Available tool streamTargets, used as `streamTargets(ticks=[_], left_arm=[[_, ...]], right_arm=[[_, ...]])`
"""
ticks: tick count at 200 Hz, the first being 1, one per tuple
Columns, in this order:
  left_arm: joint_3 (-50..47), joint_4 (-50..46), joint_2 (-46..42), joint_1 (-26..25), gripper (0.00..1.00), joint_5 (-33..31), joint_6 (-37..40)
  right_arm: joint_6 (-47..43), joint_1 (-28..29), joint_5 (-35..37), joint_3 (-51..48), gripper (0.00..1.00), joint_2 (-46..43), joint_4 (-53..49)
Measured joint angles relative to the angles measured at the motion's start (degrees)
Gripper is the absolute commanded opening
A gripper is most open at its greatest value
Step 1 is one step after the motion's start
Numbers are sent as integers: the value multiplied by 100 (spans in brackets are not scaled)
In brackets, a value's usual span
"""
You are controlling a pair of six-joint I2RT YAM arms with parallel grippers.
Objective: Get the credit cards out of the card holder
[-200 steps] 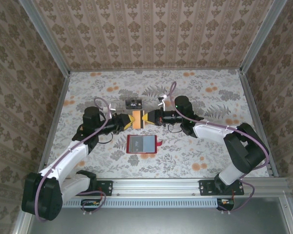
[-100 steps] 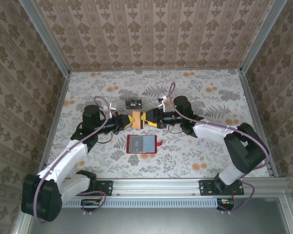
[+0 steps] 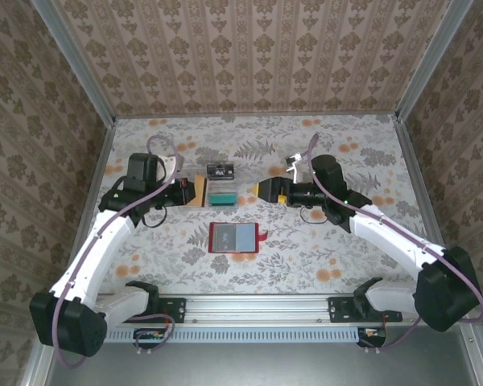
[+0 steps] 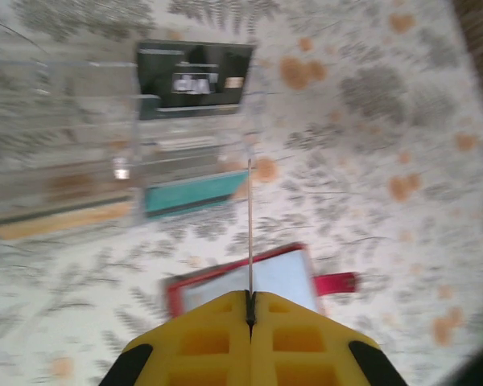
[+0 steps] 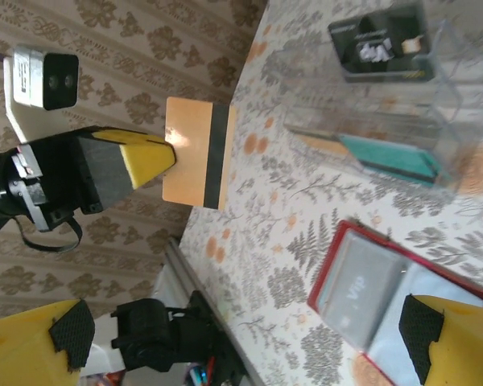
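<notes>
My left gripper moves the card down with a turn to the tray slot point(image 4: 64, 212) beside the teal card next. It then releases the card where another orange one stands.
The red card holder point(image 3: 235, 238) lies open on the table, a grey card marked VIP point(image 5: 358, 293) in its left panel. My left gripper point(image 3: 190, 192) is shut on an orange credit card with a black stripe point(image 5: 197, 153), held on edge above the table left of the clear tray. In the left wrist view that card point(image 4: 249, 225) shows edge-on between the shut yellow jaws point(image 4: 249, 296), with the card holder point(image 4: 225, 281) below. My right gripper point(image 3: 255, 190) stands open and empty to the right of the tray, its fingertips point(image 5: 36, 346) wide apart.
A clear plastic tray point(image 3: 220, 183) behind the card holder has a black card point(image 3: 220, 170) and a teal card point(image 3: 221, 196) at it. The same tray point(image 4: 64, 145) fills the left of the left wrist view. Patterned walls enclose the table.
The two grippers met over the orange card; the right one opened, let go and drew back right. The left one closed on the card and carried it left.
</notes>
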Motion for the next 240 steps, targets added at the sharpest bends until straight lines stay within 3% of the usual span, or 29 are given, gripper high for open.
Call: streamTargets(ticks=[44, 74, 132, 181, 240], left_arm=[[55, -251, 243, -470, 0, -1305, 2396], [-11, -227, 494, -505, 0, -1718, 3958], [-680, 479, 581, -658, 0, -2197, 6122], [-1099, 1093, 844, -761, 0, -2310, 7427], [-1158, 1681, 1266, -761, 0, -2420, 8118]], right_arm=[[-365, -105, 361, -17, 100, -385, -529], [-520, -181, 498, -17, 100, -481, -765], [-651, -289, 599, -17, 100, -498, -938], [-651, -334, 597, 37, 100, -282, -966], [-649, -369, 595, 94, 100, -63, -962]])
